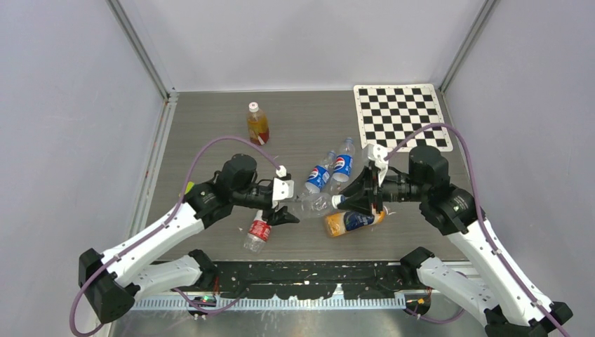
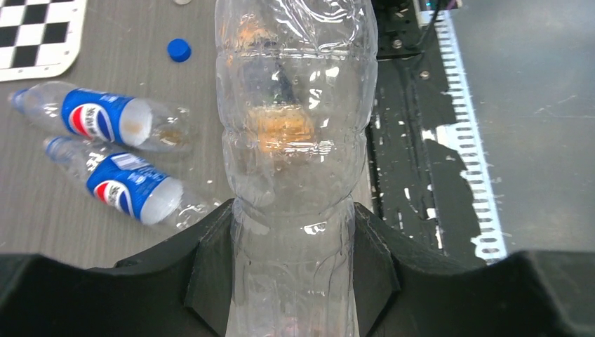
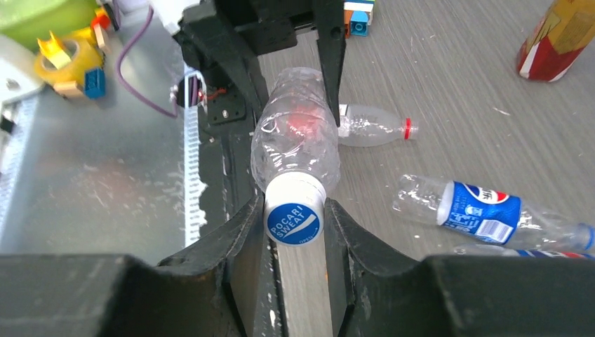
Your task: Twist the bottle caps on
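My left gripper should turn outward, swing the capped bottle over bare tabletop beside the blue-labelled bottles and release the bottle, since that tabletop lies outward of the gripper.
A clear, label-free bottle hangs level between the two arms above the table. My left gripper is shut on its body; in the left wrist view the fingers press both sides of the bottle. My right gripper is shut on the white cap with a blue printed top, which sits on the neck of the bottle. A loose blue cap lies on the table near the checkerboard.
Two blue-labelled bottles lie behind the held bottle. An orange-drink bottle lies under my right gripper, and a red-labelled bottle lies near my left. A capped orange bottle stands at the back. A checkerboard lies at the back right.
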{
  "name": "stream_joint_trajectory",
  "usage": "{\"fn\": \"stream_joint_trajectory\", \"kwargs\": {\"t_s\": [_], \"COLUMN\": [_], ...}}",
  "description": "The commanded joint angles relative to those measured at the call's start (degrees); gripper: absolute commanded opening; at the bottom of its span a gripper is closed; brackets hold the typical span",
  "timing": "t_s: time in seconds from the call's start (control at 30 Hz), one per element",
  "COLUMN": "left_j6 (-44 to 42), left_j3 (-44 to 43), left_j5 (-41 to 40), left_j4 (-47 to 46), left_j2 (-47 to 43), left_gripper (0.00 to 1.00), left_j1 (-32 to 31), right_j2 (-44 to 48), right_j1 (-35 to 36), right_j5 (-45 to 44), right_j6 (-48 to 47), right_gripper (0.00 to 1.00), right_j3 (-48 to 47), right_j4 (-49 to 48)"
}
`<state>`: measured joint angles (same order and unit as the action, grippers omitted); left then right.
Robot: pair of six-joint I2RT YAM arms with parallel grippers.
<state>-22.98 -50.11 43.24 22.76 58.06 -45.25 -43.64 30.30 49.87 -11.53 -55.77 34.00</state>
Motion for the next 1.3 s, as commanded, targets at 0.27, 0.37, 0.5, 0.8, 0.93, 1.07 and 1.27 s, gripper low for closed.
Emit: {"fn": "stream_joint_trajectory", "kwargs": {"t_s": [0.27,0.37,0.5,0.8,0.93,1.07,1.27], "left_j6": [-7.98,-14.51,-25.74,-17.46,-3.22,10.74,18.71], "left_j3": [6.94,8.88,11.5,11.9,13.85,16.36,17.2], "left_j5": [-41.47,-57.08,-71.74,-77.05,-71.35,-60.91,-53.43], "left_j4": [-19.67,-26.04,-38.65,-39.61,-34.25,-33.24,-36.91], "left_j2": [-6.37,-4.78,-0.2,3.75,-0.1,-4.54,-5.5], "left_gripper": [0.0,0.0,0.0,0.0,0.0,0.0,0.0], "left_j1": [-11.91,-19.09,-27.42,-29.81,-26.02,-19.3,-13.52], "right_j2": [-7.3,-7.15,-5.77,-2.73,-4.64,-8.22,-8.47], "right_j1": [0.46,0.46,0.46,0.46,0.45,0.37,0.33], "right_j5": [-22.79,-27.73,-33.4,-42.77,-50.38,-55.95,-45.05], "right_j6": [53.16,63.97,74.32,64.88,57.06,57.22,49.77], "right_gripper": [0.0,0.01,0.01,0.33,0.52,0.79,0.99], "right_j3": [-0.85,1.34,5.08,0.92,-5.96,-11.56,-6.11], "right_j4": [-11.44,-12.59,-13.15,-7.3,0.08,3.58,-10.4]}}
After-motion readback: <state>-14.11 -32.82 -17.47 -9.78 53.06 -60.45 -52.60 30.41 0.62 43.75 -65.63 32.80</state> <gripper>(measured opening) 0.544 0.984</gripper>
